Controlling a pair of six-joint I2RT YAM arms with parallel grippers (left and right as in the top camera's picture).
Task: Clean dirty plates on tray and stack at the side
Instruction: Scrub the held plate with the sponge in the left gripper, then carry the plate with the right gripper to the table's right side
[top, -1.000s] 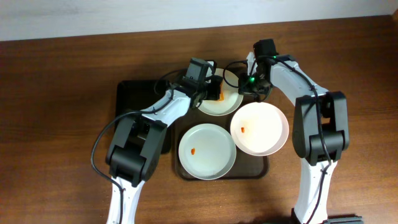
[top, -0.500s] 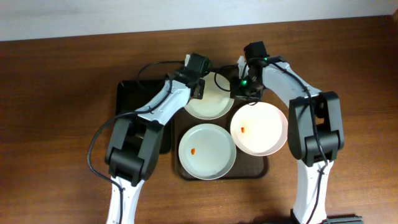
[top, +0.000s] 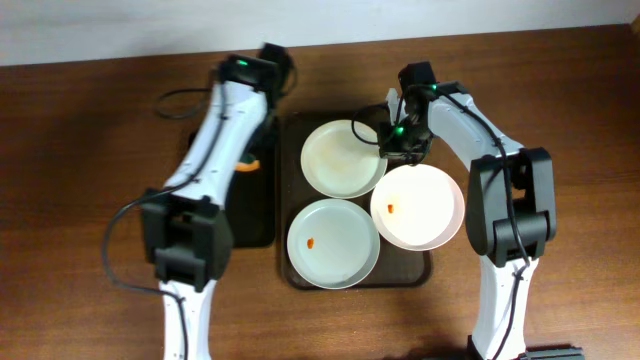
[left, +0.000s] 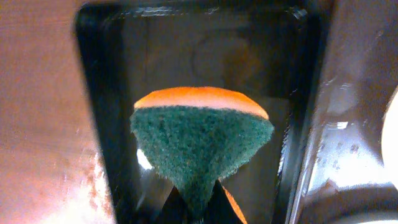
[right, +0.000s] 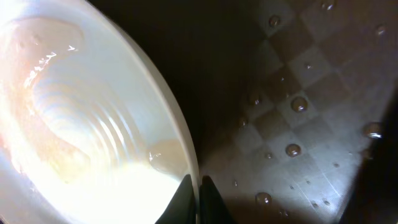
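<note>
I should next lower my left gripper onto the bottom of the black tray, open beneath it and clear of the plates, to release the green-and-orange sponge (left: 200, 140).
Two white plates lie on the dark brown tray (top: 420, 268), and a third is held just over it. The back plate (top: 340, 160) looks clean. The front plate (top: 333, 243) and the right plate (top: 420, 205) each carry an orange speck. My right gripper (top: 394, 140) is shut on the back plate's right rim; the right wrist view shows the jaws (right: 199, 184) pinching the rim of that plate (right: 93, 124) above the wet tray (right: 298, 93). My left gripper (left: 198, 210) is shut on a green-and-orange sponge (left: 200, 140), held over the black tray (left: 106, 124). The sponge also shows in the overhead view (top: 250, 165).
The narrow black tray (top: 215, 205) lies directly left of the brown tray. The brown tray's rim (left: 323, 155) and a plate edge show at the right of the left wrist view. Wooden table (top: 80, 200) surrounds both trays; a pale wall runs along the back.
My left arm has drawn back from the back plate and swung left with the sponge, over the black tray. The right gripper stays on the back plate's rim.
</note>
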